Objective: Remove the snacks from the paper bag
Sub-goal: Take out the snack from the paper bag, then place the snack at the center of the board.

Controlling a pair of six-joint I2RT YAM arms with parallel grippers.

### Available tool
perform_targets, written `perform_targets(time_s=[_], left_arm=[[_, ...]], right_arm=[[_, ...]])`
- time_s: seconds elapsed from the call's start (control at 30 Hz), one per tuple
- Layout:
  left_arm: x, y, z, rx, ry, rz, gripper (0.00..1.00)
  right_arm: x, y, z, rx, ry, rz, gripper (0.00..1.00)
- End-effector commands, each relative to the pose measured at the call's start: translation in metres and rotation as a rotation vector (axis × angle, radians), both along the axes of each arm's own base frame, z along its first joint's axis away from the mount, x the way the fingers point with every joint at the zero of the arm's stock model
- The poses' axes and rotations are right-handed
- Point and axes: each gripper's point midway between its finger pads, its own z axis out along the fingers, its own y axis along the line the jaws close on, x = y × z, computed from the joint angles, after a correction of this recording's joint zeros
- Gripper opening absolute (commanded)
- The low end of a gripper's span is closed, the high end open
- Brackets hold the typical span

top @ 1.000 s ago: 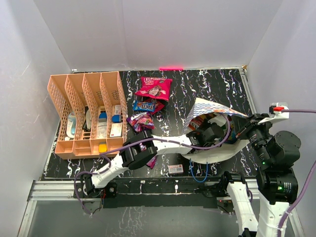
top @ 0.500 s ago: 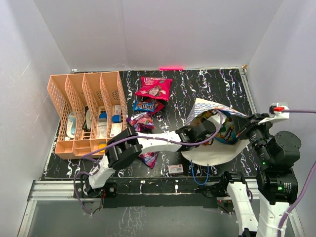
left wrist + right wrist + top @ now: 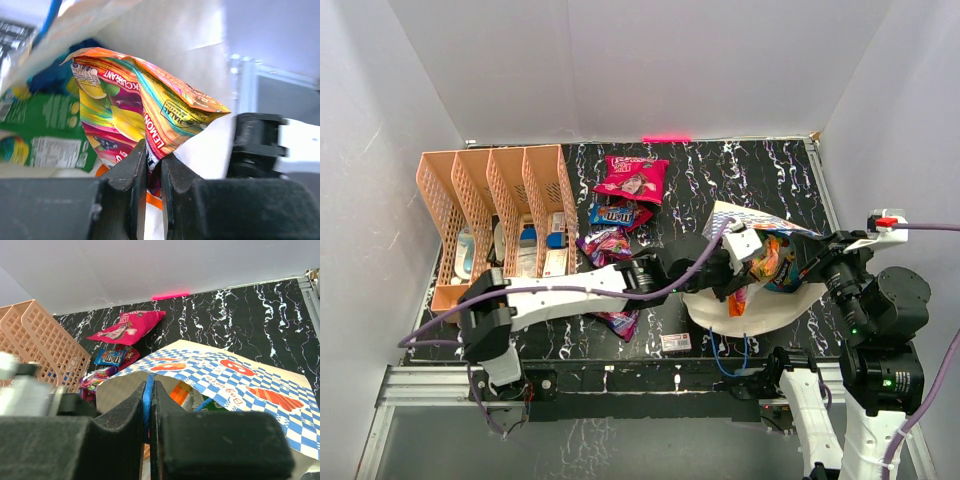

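My left gripper rises from the bag (image 3: pixel 752 219) next, heads toward the other packets and comes down over the purple packet (image 3: pixel 603 243) to release, since those packets lie beside the rack.
The paper bag (image 3: pixel 752 219) lies on its side at the right, checkered on top, with its cream inside (image 3: pixel 750 312) showing. My left gripper (image 3: pixel 745 270) is at the bag's mouth, shut on the edge of an orange, yellow and pink snack packet (image 3: pixel 766 258). In the left wrist view the jaws (image 3: pixel 153 165) pinch that packet (image 3: pixel 150 105), and a green packet (image 3: pixel 45 135) lies behind it in the bag. My right gripper (image 3: pixel 820 262) is shut on the bag's blue cord handle (image 3: pixel 148 390) and holds the mouth up. A magenta (image 3: pixel 632 178), a blue (image 3: pixel 617 214) and a purple packet (image 3: pixel 603 243) lie on the table.
A peach-orange divider rack (image 3: pixel 495 225) stands at the left with small items in it. Another packet (image 3: pixel 620 322) lies under the left arm, and a small white flat box (image 3: pixel 675 342) lies near the front edge. White walls close in the table.
My left arm has drawn back out of the bag toward the left, its elbow swinging far left. The colourful packet now shows at the bag's mouth. The right gripper has held still.
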Motion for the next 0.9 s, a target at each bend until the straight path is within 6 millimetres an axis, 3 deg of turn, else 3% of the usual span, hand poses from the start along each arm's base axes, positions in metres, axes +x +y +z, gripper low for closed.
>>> perform_targets(time_s=[0.0, 0.17, 0.33, 0.43, 0.5, 0.6, 0.73, 0.87], left_arm=[[-0.057, 0.022, 0.104, -0.226, -0.091, -0.279, 0.00], [-0.054, 0.065, 0.161, -0.275, -0.179, -0.205, 0.00], [-0.051, 0.131, 0.224, -0.347, -0.270, -0.084, 0.00], [-0.017, 0.169, 0.230, -0.347, -0.374, 0.151, 0.00], [0.014, 0.191, 0.226, -0.306, -0.385, 0.364, 0.00], [0.054, 0.218, 0.203, -0.167, -0.391, 0.648, 0.00], [0.090, 0.239, 0.145, 0.166, -0.448, 0.931, 0.00], [0.109, 0.251, 0.079, 0.525, -0.497, 1.090, 0.00]], right_arm=[[-0.002, 0.002, 0.028, -0.008, -0.108, 0.008, 0.08], [-0.001, 0.001, 0.023, -0.007, -0.099, 0.005, 0.08], [-0.002, -0.001, 0.022, -0.015, -0.099, -0.007, 0.08], [0.001, -0.001, 0.020, -0.015, -0.102, -0.002, 0.08], [0.002, 0.001, 0.020, -0.012, -0.101, 0.010, 0.08], [0.002, 0.002, 0.018, -0.010, -0.094, 0.012, 0.08], [0.001, 0.000, 0.018, -0.011, -0.093, -0.001, 0.08], [0.001, -0.001, 0.015, -0.011, -0.084, -0.005, 0.08]])
